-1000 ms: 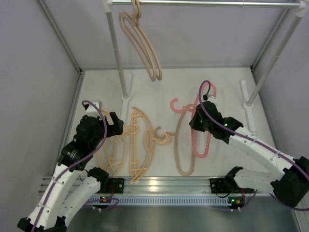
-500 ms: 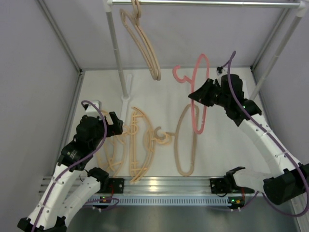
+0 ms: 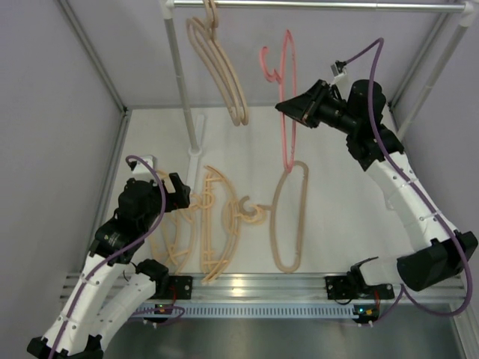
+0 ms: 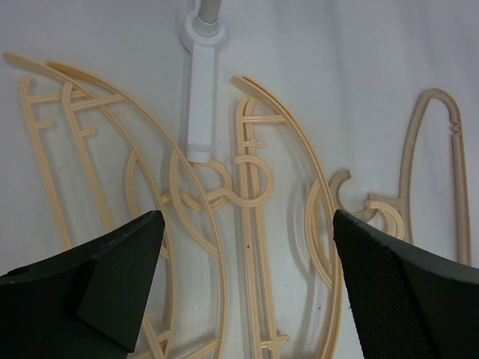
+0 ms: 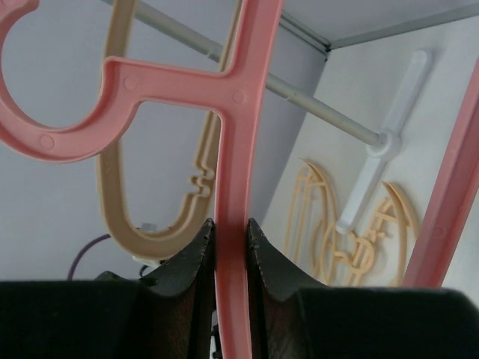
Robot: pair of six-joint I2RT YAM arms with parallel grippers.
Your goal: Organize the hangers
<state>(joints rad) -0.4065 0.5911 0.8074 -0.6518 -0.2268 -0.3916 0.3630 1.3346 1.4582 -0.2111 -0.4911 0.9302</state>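
Note:
The metal bar is empty beside the beige hangers, so next I need to move my right gripper outward and toward them and let go of the pink hanger's side once its hook is over the metal bar (image 3: 229, 4) there.
My right gripper (image 3: 288, 107) is shut on the pink hanger (image 3: 287, 105) and holds it high in the air, its hook (image 3: 266, 63) up near the metal rail. In the right wrist view the pink bar (image 5: 230, 247) sits between my fingers. Beige hangers (image 3: 221, 67) hang on the rail at the left. Peach-tan hangers with crossbars (image 3: 196, 224) lie on the table by my left gripper (image 3: 183, 196), which is open above them (image 4: 251, 247). A plain beige hanger (image 3: 288, 217) lies right of them.
The metal rail (image 3: 337, 6) runs across the top on two poles (image 3: 179, 82), (image 3: 430, 82) with white feet (image 3: 194, 142), (image 3: 383, 161). Grey walls close in the sides. An aluminium beam (image 3: 254, 288) runs along the near edge.
My right arm lifted the pink hanger off the table and carried it up and back toward the rail. The left arm has not moved.

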